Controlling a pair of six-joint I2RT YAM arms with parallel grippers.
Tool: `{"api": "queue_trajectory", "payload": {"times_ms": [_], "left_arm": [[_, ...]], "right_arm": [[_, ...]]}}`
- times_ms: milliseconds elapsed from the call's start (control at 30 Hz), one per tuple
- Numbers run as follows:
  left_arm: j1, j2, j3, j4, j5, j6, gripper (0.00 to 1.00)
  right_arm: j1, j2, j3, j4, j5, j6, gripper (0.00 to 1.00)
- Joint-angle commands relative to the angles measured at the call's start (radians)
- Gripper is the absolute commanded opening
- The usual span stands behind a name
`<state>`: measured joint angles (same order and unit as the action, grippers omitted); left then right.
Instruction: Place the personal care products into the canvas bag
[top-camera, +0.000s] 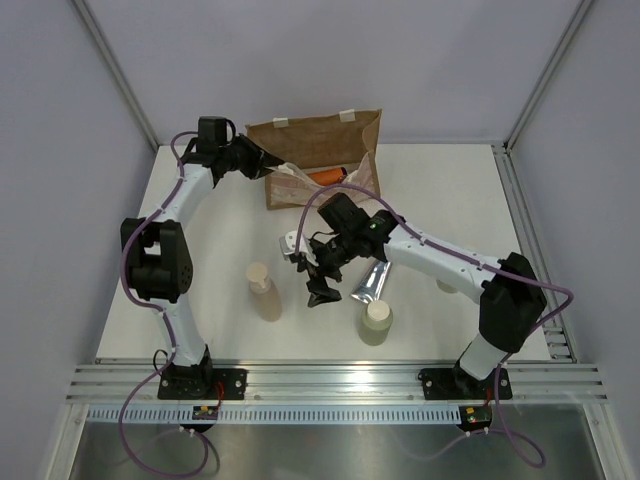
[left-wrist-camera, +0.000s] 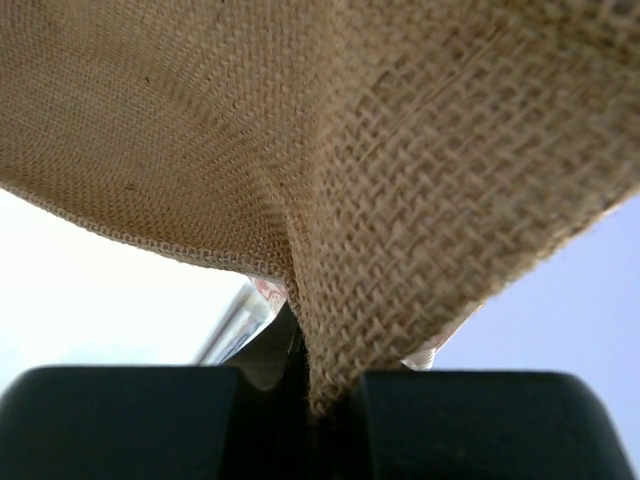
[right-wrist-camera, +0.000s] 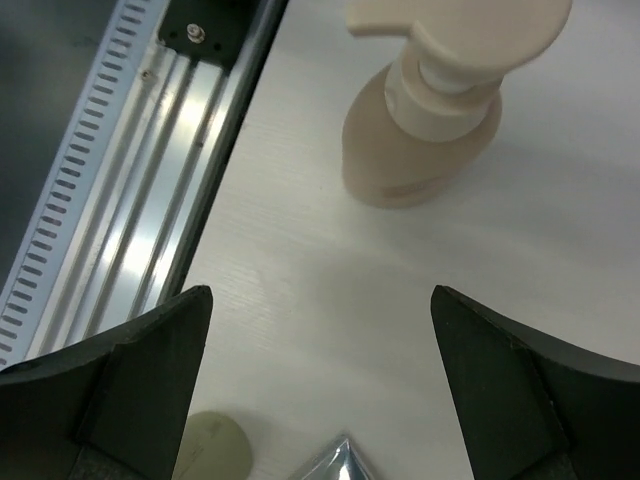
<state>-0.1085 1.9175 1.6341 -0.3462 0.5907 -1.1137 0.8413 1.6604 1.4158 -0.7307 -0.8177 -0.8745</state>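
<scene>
The robot's right gripper will next move open to the left in the top view, around the neck of the beige bottle, because the bottle's neck is narrow below the pump head.
The canvas bag (top-camera: 330, 140) lies at the back of the table with its mouth facing forward. My left gripper (top-camera: 262, 163) is shut on its left rim; in the left wrist view the jute cloth (left-wrist-camera: 420, 180) is pinched between the jaws of that gripper (left-wrist-camera: 325, 400). An orange bottle (top-camera: 328, 176) lies inside the mouth. My right gripper (top-camera: 312, 277) is open and empty above the table. One beige bottle (top-camera: 265, 291) stands left of it and shows ahead in the right wrist view (right-wrist-camera: 425, 120). The green bottle (top-camera: 377, 323) and the silver-blue tube (top-camera: 372, 283) are to its right. The green bottle is in view.
Another bottle (top-camera: 447, 286) is mostly hidden behind the right forearm. The slotted aluminium rail (top-camera: 330, 382) runs along the near table edge and shows in the right wrist view (right-wrist-camera: 130, 190). Grey walls enclose the table.
</scene>
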Motion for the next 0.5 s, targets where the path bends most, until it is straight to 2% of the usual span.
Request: {"api": "queue_trajectory", "payload": {"times_ms": [0, 33, 67, 100, 167, 467], "left_arm": [[0.001, -0.066, 0.036, 0.0, 0.07, 0.089, 0.0], [0.001, -0.066, 0.036, -0.007, 0.069, 0.097, 0.0], [0.003, -0.067, 0.038, -0.016, 0.07, 0.11, 0.0], [0.004, -0.069, 0.038, -0.02, 0.069, 0.117, 0.0], [0.007, -0.071, 0.046, -0.034, 0.069, 0.132, 0.0], [0.015, -0.069, 0.061, -0.04, 0.078, 0.143, 0.0]], "right_arm": [[0.059, -0.038, -0.116, 0.448, 0.184, 0.29, 0.99], [0.073, -0.031, -0.136, 0.505, 0.219, 0.346, 0.99], [0.087, -0.022, -0.156, 0.637, 0.28, 0.496, 1.0], [0.116, 0.001, -0.17, 0.677, 0.373, 0.549, 0.99], [0.142, 0.016, -0.178, 0.768, 0.431, 0.656, 1.0], [0.3, 0.052, -0.259, 0.994, 0.727, 0.868, 1.0]]}}
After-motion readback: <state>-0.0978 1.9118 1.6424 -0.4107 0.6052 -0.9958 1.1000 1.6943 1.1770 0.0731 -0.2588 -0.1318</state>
